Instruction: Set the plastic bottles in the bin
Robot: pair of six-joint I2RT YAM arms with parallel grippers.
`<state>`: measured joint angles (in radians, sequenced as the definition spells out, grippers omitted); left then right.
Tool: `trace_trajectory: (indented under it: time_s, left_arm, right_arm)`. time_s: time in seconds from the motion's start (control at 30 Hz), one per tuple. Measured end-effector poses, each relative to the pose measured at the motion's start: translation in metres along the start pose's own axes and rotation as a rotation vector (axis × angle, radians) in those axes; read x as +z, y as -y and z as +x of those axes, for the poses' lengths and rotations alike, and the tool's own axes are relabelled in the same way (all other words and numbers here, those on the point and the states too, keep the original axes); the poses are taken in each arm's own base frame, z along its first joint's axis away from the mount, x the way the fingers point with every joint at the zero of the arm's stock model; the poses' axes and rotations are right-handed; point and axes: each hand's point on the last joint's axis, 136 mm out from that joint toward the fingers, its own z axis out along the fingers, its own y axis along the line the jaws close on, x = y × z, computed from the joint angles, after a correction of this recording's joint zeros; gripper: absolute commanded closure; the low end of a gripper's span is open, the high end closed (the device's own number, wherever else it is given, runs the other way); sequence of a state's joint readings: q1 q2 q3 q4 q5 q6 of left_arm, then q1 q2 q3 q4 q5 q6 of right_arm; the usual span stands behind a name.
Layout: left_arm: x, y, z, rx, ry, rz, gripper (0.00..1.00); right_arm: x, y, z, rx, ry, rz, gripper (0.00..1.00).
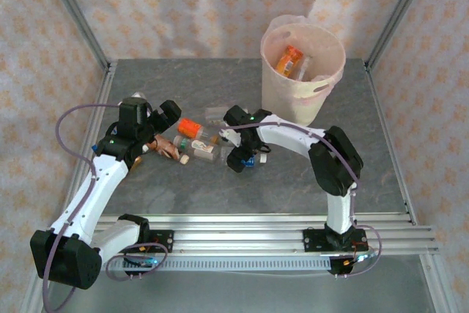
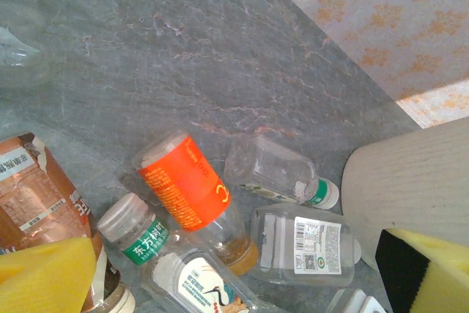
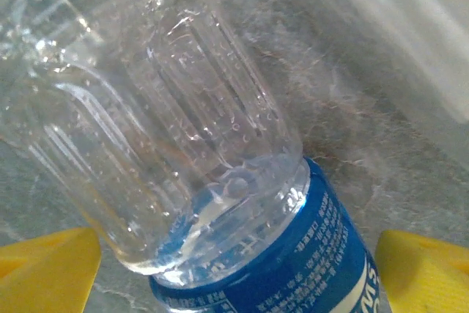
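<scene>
My right gripper lowers and moves slightly back over the blue label [image 3: 220, 181] next, before it closes on the clear bottle.
Several plastic bottles [image 1: 192, 137] lie in a heap on the grey table, left of centre. My left gripper [image 1: 160, 124] hangs open above the heap. Between its yellow pads [image 2: 47, 276] I see an orange-labelled bottle [image 2: 187, 188], a clear green-capped one [image 2: 275, 174] and one with a white barcode label [image 2: 304, 243]. My right gripper [image 1: 245, 157] is low at the heap's right end, open. A clear bottle with a blue label [image 3: 220, 181] lies between its pads [image 3: 429, 273], with a gap on each side. The bin [image 1: 272, 89] stands at the back right and holds bottles [image 1: 293, 60].
A brown-labelled bottle [image 2: 33, 196] lies at the heap's left end. Aluminium frame posts [image 1: 80, 20] rise at the back corners, with patterned walls behind. A metal rail [image 1: 242, 229] runs along the near edge.
</scene>
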<state>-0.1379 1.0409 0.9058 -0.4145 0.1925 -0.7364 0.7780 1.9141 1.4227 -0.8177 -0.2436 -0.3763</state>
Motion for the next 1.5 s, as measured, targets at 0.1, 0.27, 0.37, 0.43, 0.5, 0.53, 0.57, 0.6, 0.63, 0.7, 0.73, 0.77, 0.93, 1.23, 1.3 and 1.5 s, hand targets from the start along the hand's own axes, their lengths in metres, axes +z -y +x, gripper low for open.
trace_trajectory:
  time_s: [0.1,0.27,0.37,0.43,0.5,0.53,0.57,0.6,0.63,0.7,0.73,0.77,0.93,1.23,1.3,1.5]
  left_arm:
    - [0.0,0.0,0.0,0.0,0.0,0.0,0.0]
    - [0.0,0.0,-0.001,0.0,0.003,-0.002,0.0]
    - [0.0,-0.001,-0.002,0.0,0.009,-0.008,0.0]
    - [0.0,-0.002,-0.002,0.0,0.013,-0.012,0.0]
    - [0.0,-0.002,-0.002,0.0,0.013,-0.013,0.0]
    - [0.0,-0.002,-0.002,0.0,0.013,-0.013,0.0]
    - [0.0,-0.002,-0.002,0.0,0.013,-0.014,0.0]
    - [0.0,-0.003,-0.002,0.0,0.014,-0.015,0.0]
    - [0.0,-0.003,-0.002,0.0,0.014,-0.018,0.0]
    - [-0.001,-0.005,-0.002,0.0,0.013,-0.025,0.0]
    - [-0.002,-0.005,-0.001,0.0,0.013,-0.027,0.0]
    - [-0.002,-0.006,-0.001,0.0,0.013,-0.029,0.0]
    - [-0.003,-0.007,-0.002,0.0,0.019,-0.035,0.0]
    - [-0.003,-0.009,-0.003,0.0,0.022,-0.043,0.0]
    - [-0.003,-0.01,-0.002,0.0,0.022,-0.047,0.0]
    - [-0.003,-0.01,-0.003,0.0,0.024,-0.052,0.0]
  right_arm:
    - [0.0,-0.005,0.003,0.014,-0.011,-0.027,0.05]
    - [0.005,-0.015,0.009,0.032,-0.031,-0.058,0.06]
    - [0.007,-0.022,0.012,0.039,-0.04,-0.071,0.06]
    - [0.007,-0.025,0.011,0.041,-0.037,-0.078,0.07]
    - [0.01,-0.027,0.01,0.047,-0.04,-0.083,0.09]
    - [0.013,-0.027,0.011,0.05,-0.045,-0.085,0.09]
    - [0.017,-0.028,0.012,0.057,-0.057,-0.088,0.1]
    - [0.022,-0.028,0.014,0.061,-0.071,-0.091,0.1]
    - [0.026,-0.029,0.016,0.063,-0.082,-0.093,0.1]
    - [0.032,-0.028,0.018,0.066,-0.098,-0.086,0.12]
    - [0.032,-0.029,0.018,0.067,-0.097,-0.087,0.12]
    - [0.031,-0.029,0.017,0.069,-0.097,-0.086,0.13]
    - [0.031,-0.028,0.017,0.086,-0.095,-0.077,0.24]
    - [0.017,-0.036,0.012,0.122,-0.054,-0.077,0.6]
    - [0.006,-0.035,0.01,0.141,-0.021,-0.068,0.66]
    - [-0.053,-0.026,-0.009,0.218,0.159,-0.011,0.74]
